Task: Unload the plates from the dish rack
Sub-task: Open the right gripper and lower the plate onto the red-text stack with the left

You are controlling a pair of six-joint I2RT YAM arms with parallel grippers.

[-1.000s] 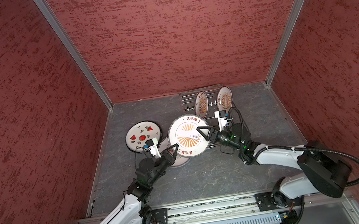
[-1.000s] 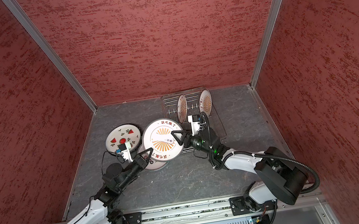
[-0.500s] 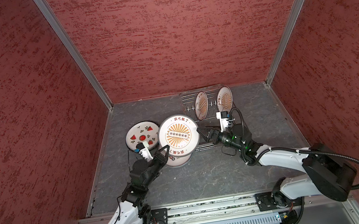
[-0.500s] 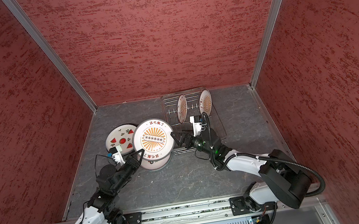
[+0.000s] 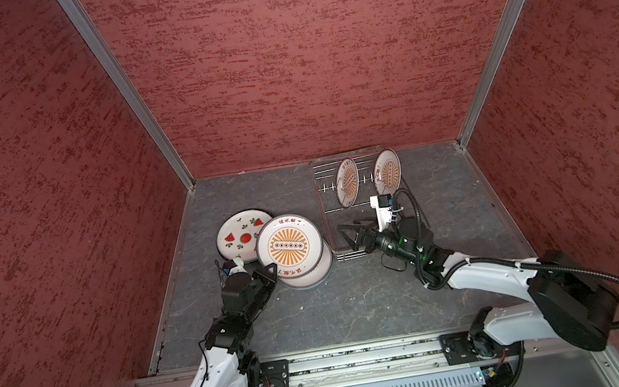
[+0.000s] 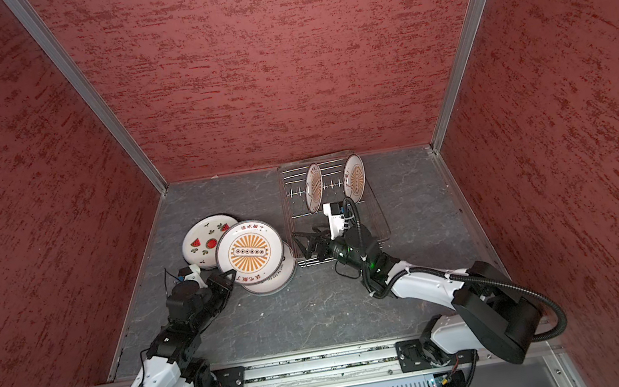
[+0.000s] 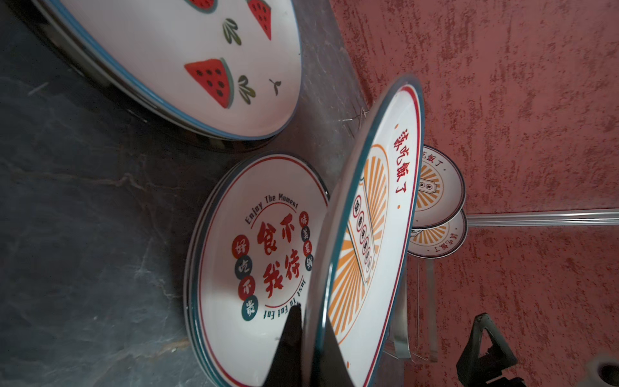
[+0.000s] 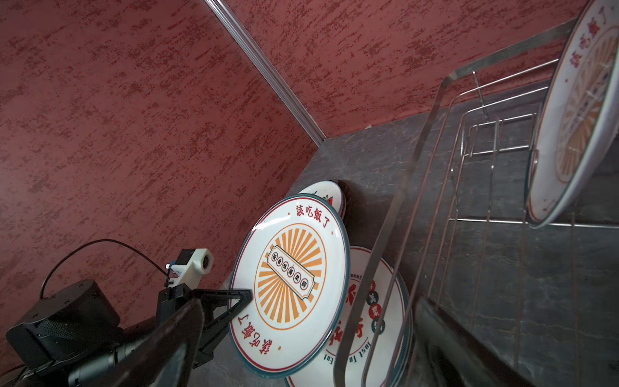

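Note:
My left gripper brings the tilted sunburst plate down next onto the flat plate with red characters lying below, and releases the sunburst plate's near rim.
My left gripper (image 5: 271, 270) (image 7: 313, 335) is shut on the near rim of a sunburst plate (image 5: 289, 246) (image 7: 368, 234), which is tilted just above a flat plate with red characters (image 5: 314, 276) (image 7: 261, 254). A watermelon plate (image 5: 239, 237) lies behind them on the left. The dish rack (image 5: 324, 217) (image 8: 435, 110) stands at the back, with two sunburst plates (image 5: 347, 182) (image 5: 387, 171) upright in it. My right gripper (image 5: 348, 236) (image 8: 308, 335) hangs open and empty over the rack's near end, apart from the held plate.
Red textured walls close in the left, back and right. A metal rail (image 5: 346, 359) carrying both arm bases runs along the front. Bare grey floor (image 5: 358, 300) lies between the arms and to the right of the rack.
My right gripper let go of the sunburst plate and opened wide. The left gripper carried that plate left and lower, over the red-character plate.

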